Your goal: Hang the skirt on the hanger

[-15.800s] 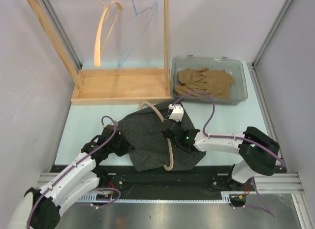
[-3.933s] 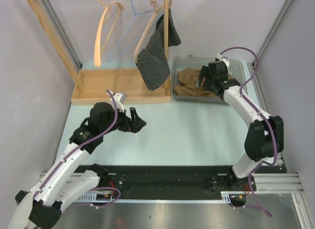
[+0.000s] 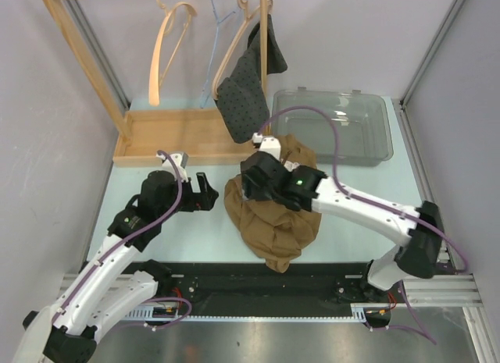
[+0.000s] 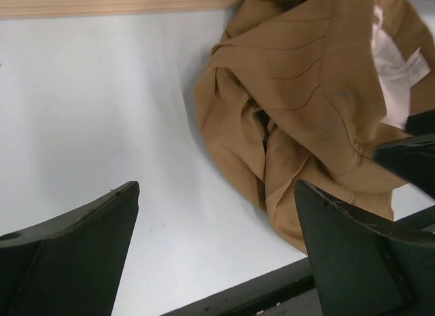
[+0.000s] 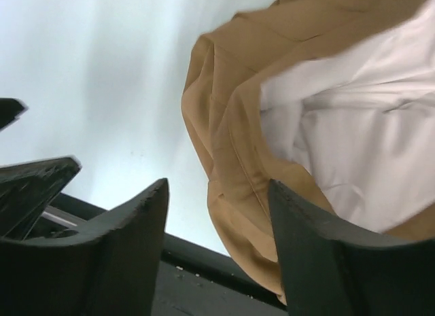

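Next, my right gripper crosses the lining toward the right in the top view, then down to the waistband's opposite edge (image 3: 316,214), while my left gripper moves in toward the left edge of the skirt's opening.
A tan skirt (image 3: 273,222) lies crumpled on the table, its white lining (image 5: 353,139) showing in the right wrist view. My right gripper (image 3: 254,185) hovers over the heap's far-left part, jaws open, with tan cloth (image 5: 231,126) below and between the fingers, unpinched. My left gripper (image 3: 209,193) stands open just left of the skirt (image 4: 306,92), nothing between its fingers. On the wooden rack (image 3: 86,58) at the back hang a bare wooden hanger (image 3: 168,51), a blue wire hanger (image 3: 221,19) and a wooden hanger (image 3: 234,47) carrying a dark dotted skirt (image 3: 244,94).
A clear plastic bin (image 3: 375,140) stands at the back right, with nothing in it. The rack's wooden base tray (image 3: 180,137) lies at the back left. The table's black front edge (image 3: 234,269) runs just below the skirt.
The right arm has carried the tan skirt from the bin to the middle of the table and its jaws have opened. The left gripper has shifted slightly to the left.
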### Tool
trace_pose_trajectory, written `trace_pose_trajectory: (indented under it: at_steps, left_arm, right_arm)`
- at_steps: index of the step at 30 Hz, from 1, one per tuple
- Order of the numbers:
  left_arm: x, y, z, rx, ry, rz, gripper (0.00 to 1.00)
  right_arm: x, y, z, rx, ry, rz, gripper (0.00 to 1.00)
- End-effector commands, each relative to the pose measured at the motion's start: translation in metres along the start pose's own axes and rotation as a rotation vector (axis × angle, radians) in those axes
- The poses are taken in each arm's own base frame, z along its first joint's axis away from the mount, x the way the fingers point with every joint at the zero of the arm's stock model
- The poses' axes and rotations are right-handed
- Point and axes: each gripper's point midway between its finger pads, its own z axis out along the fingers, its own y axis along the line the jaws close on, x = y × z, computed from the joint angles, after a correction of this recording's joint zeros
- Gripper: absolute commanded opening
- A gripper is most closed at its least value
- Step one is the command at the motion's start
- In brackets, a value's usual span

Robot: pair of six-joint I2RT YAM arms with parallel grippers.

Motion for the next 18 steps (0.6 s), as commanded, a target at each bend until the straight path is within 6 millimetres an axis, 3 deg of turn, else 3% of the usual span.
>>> trace_pose_trajectory:
  at_steps: [1,4,7,8,14,15,17,18]
  left_arm:
    - [-0.022,-0.022,0.002,0.109,-0.084,-0.018,1.00]
    - [-0.018,-0.040,0.014,0.209,-0.051,0.003,1.00]
    - [-0.011,-0.065,0.023,0.346,0.021,0.028,1.00]
    - [-0.008,-0.074,0.023,0.396,0.047,0.032,1.00]
    - [-0.025,-0.079,0.047,0.373,0.046,0.079,1.00]
    - [-0.038,-0.083,0.049,0.378,0.016,0.113,1.00]
    - [-0.043,-0.081,0.067,0.342,0.037,0.139,1.00]
    - [-0.059,-0.082,0.071,0.326,0.015,0.176,1.00]
  right_arm:
    - [-0.055,-0.019,-0.053,-0.020,-0.190,0.081,0.66]
    - [-0.079,-0.047,-0.069,0.019,-0.271,0.120,0.71]
    - [-0.088,-0.085,-0.060,0.089,-0.254,0.166,0.72]
    - [-0.093,-0.109,-0.054,0.141,-0.244,0.199,0.71]
    - [-0.065,-0.170,-0.018,0.343,-0.082,0.226,0.66]
    - [-0.061,-0.176,-0.015,0.368,-0.068,0.232,0.66]
    - [-0.045,-0.189,-0.007,0.426,-0.020,0.243,0.67]
    - [-0.040,-0.191,-0.003,0.437,-0.008,0.253,0.67]
